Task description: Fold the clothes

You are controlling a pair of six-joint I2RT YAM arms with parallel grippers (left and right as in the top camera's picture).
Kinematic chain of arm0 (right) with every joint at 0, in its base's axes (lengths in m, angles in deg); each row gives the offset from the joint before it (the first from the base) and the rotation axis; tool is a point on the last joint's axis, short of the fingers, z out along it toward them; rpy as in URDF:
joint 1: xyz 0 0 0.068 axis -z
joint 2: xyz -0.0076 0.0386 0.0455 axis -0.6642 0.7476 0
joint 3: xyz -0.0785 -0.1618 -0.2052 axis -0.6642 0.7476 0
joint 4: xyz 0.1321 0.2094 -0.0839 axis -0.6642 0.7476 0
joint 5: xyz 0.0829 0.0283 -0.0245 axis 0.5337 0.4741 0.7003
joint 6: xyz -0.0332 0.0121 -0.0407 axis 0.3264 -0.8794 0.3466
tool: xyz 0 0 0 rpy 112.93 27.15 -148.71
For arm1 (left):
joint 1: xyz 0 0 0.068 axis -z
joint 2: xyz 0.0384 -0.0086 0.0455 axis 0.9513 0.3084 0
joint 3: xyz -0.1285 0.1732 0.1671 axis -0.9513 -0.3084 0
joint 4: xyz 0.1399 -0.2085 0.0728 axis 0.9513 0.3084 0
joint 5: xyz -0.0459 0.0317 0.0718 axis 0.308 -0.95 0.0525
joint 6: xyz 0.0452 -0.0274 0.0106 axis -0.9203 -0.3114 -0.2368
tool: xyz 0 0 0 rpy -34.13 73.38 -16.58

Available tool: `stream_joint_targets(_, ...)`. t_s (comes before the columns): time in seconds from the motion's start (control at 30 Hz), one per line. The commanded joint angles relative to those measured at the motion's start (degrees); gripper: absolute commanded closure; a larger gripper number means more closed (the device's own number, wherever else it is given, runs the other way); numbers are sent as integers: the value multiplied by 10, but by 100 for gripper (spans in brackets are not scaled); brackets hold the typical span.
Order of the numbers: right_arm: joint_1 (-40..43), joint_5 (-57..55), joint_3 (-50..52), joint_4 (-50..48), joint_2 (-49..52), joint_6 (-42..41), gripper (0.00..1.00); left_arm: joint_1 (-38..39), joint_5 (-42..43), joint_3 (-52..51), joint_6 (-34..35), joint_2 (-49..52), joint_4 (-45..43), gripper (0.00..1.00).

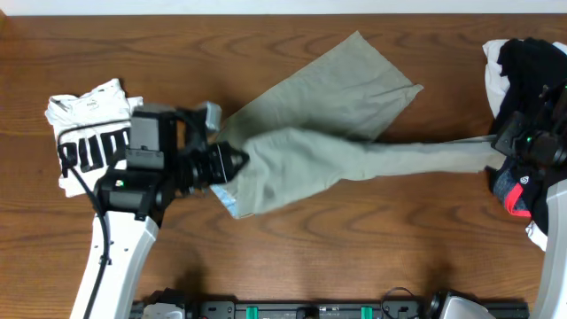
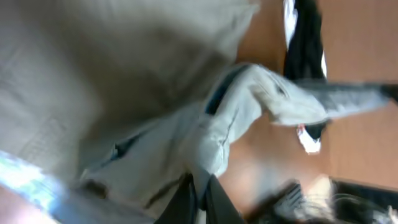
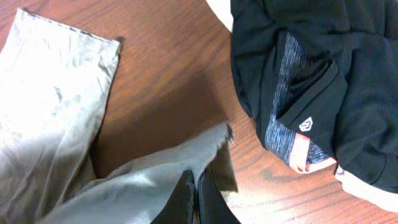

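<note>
My left gripper moves back over the near table next and releases the khaki shorts' waistband end, as the stretched leg is bunched into narrow cloth.
The khaki shorts [image 1: 328,133] are stretched across the middle of the wooden table, one leg lying flat toward the back, the other pulled into a long strip to the right. My left gripper [image 1: 237,161] is shut on the waistband end, pale blue lining showing just below it. In the left wrist view the dark fingers [image 2: 200,202] pinch bunched khaki cloth [image 2: 124,93]. My right gripper [image 1: 501,152] is shut on the hem of the stretched leg; in the right wrist view its fingers [image 3: 196,199] clamp the grey-green hem [image 3: 155,180].
A folded white shirt with black PUMA lettering [image 1: 89,133] lies at the left under my left arm. A heap of dark and white garments [image 1: 532,80] sits at the right edge, seen as black sportswear [image 3: 317,81] in the right wrist view.
</note>
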Motion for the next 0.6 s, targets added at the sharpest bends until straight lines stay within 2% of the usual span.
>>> stream_joint_targets(0.0,2,-11,-1,-6,5,-2,99,20,31,7,-1,-6,49,94)
stream_joint_targets(0.07,2,-11,-1,-9,7,-2,99,35,38,7,-1,-12,89,94)
stream_joint_targets(0.23,2,-11,-1,-11,14,29,97,65,115,7,-1,-28,162,94)
stream_joint_targets(0.3,2,-11,-1,-2,16,44,93,76,115,7,-1,-35,199,94)
stream_joint_targets(0.5,2,-21,-1,32,18,59,93,98,114,7,-1,-38,292,94)
stream_joint_targets(0.53,2,-28,-1,36,18,58,93,101,114,7,-1,-38,303,94)
stream_joint_targets(0.57,2,-35,-1,39,18,58,92,104,114,7,-2,-38,311,88)
